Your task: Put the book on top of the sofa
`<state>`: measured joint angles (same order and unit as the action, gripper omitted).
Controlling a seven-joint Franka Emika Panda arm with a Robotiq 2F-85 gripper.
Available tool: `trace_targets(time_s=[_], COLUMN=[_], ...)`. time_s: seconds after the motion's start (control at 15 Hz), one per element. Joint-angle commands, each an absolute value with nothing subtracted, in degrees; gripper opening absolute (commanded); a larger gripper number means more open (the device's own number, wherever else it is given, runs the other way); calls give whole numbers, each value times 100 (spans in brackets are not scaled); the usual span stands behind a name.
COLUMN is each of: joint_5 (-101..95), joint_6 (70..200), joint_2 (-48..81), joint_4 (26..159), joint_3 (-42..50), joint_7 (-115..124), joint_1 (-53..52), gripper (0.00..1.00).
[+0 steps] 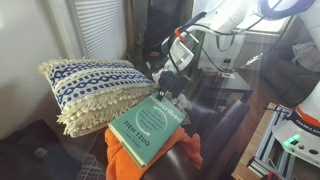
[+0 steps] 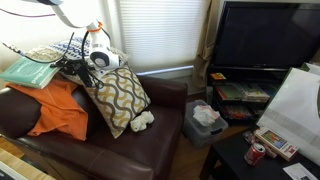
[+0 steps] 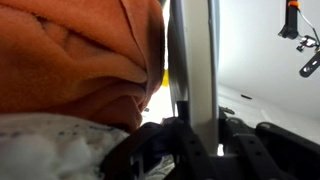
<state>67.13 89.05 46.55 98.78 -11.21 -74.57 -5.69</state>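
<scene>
The gripper eases down onto the orange blanket (image 1: 150, 150) over the sofa's arm next and levels the book before the release, because the book is still held tilted there.
The teal-green book (image 1: 143, 123) with white lettering is tilted, over the orange blanket (image 1: 150, 150) that lies on the dark brown leather sofa (image 1: 215, 125). My gripper (image 1: 172, 93) is shut on the book's far edge. In an exterior view the book (image 2: 28, 72) is at the sofa's (image 2: 130, 150) left end, with the gripper (image 2: 68, 68) at its right side. In the wrist view the book (image 3: 190, 60) shows edge-on as a grey strip between the fingers (image 3: 192, 128). I cannot tell whether the book touches the blanket.
A blue-and-white fringed pillow (image 1: 95, 88) lies beside the book; it also shows in an exterior view (image 2: 118, 97). The blanket (image 2: 60, 112) drapes over the seat. A TV (image 2: 265, 40), an open box (image 2: 205, 120) and a cluttered table (image 2: 270, 150) stand to the right.
</scene>
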Motion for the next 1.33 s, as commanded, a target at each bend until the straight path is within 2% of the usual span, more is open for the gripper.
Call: trace_targets(time_s=[0.0,0.33,0.4,0.47,0.87,0.93,1.27], joint_5=[7114,7156,7109,7066,6349,6193,5358], joint_6=[9342,9675,9770,9891,10333,10429,11127], joint_2=[4730,4801,4763,4703,3957,3757,2459], joint_4=[9800,9691,9709,9759,10508,10716,12049], joint_3=[-1182,-1206,-1170,-1129,-879,-862,-883], joint_7=[-7167,-6891,-6819,-6766,-6667,-6699,-6586], joint_1=[-897,-1147,-1184,-1211,-1332,-1314,-1344], gripper=[7,7,40,53,96,100,100])
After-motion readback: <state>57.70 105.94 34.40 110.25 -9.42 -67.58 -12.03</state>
